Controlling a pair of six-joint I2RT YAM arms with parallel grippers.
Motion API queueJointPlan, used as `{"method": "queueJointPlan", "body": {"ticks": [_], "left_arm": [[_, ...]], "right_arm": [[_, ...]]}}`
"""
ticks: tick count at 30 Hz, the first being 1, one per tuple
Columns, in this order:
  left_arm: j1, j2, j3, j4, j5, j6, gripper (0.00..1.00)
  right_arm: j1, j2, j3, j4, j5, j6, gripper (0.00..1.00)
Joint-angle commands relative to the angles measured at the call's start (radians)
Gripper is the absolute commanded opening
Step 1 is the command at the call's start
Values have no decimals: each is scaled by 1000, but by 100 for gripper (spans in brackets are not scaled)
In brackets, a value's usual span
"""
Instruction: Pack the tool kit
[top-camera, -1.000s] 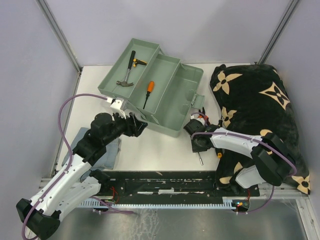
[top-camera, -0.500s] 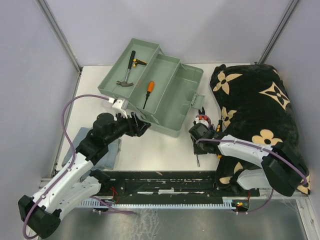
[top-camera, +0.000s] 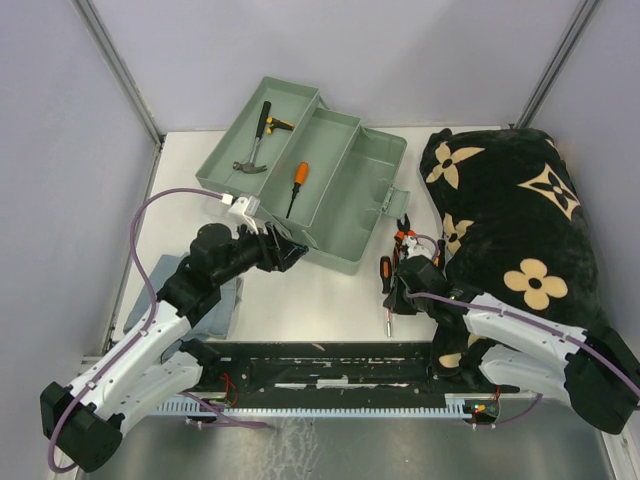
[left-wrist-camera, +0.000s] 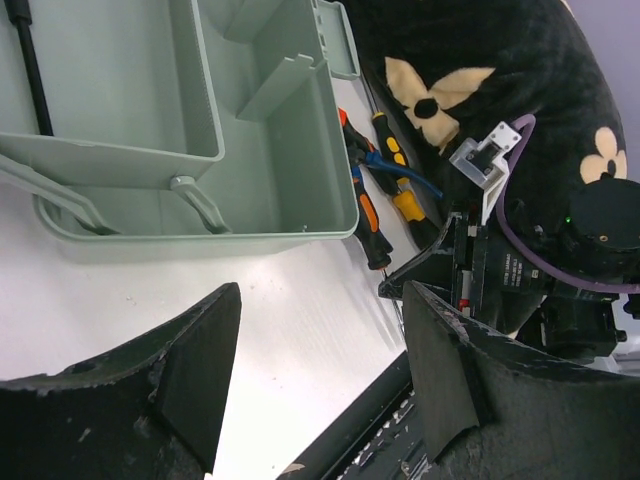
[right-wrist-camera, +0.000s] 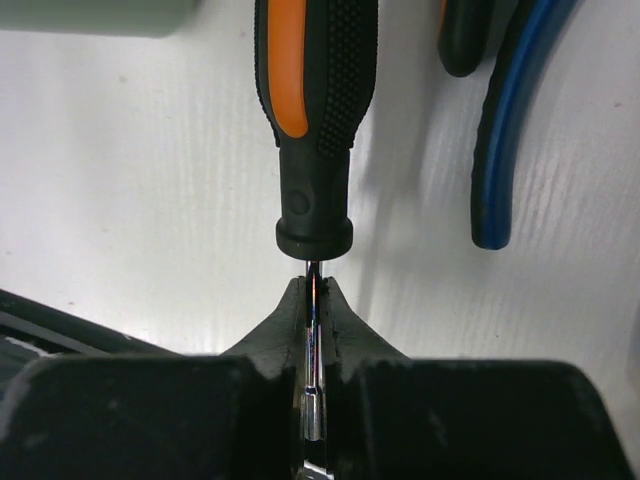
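Note:
My right gripper lifts outward over the toolbox's side next, then goes down to release the orange-and-black screwdriver in the toolbox's middle tray (top-camera: 314, 182), since an orange-handled screwdriver already lies there.
The pale green toolbox (top-camera: 352, 215) lies open at the back, with a hammer (top-camera: 254, 146) and an orange-handled screwdriver (top-camera: 297, 183) in its trays. My right gripper (top-camera: 392, 303) is shut on the metal shaft of an orange-and-black screwdriver (top-camera: 384, 271) that is lifted just off the table by the box's front right corner. The right wrist view shows the handle (right-wrist-camera: 315, 100) just beyond the closed fingers (right-wrist-camera: 345, 320). Pliers (top-camera: 404, 233) with blue handles (right-wrist-camera: 508, 130) lie beside it. My left gripper (top-camera: 286, 251) is open and empty at the box's front wall (left-wrist-camera: 200, 222).
A black blanket with beige flowers (top-camera: 520, 220) fills the right side, touching the pliers' area. A folded grey-blue cloth (top-camera: 195, 300) lies under the left arm. A black rail (top-camera: 320, 365) runs along the near edge. White table (left-wrist-camera: 250, 330) shows between the grippers.
My right wrist has drawn back toward the near edge and turned, uncovering the screwdriver's handle; its fingers now pinch the shaft. The left gripper has edged slightly toward the box.

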Motion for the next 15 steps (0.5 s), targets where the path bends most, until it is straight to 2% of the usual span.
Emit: {"method": "queueJointPlan", "body": {"ticks": [1,3,4,9,15], "left_arm": [[-3,13,-4,83,56,-49,72],[-2,13,-1,79,64,-42,72],[-4,13,18,46,50,9,72],[-3,-25,132,-189,-238,204,72],[-2,-94,132,-239,-376,261,74]], "right_arm": [[4,-75,-11,79,-15,35,2],[4,-104,-15,81,-21,43,2],[4,-122,-15,81,-22,45,2],[4,-229,-7,46,-3,50,2],[4,-340,55,-7,69,43,2]]}}
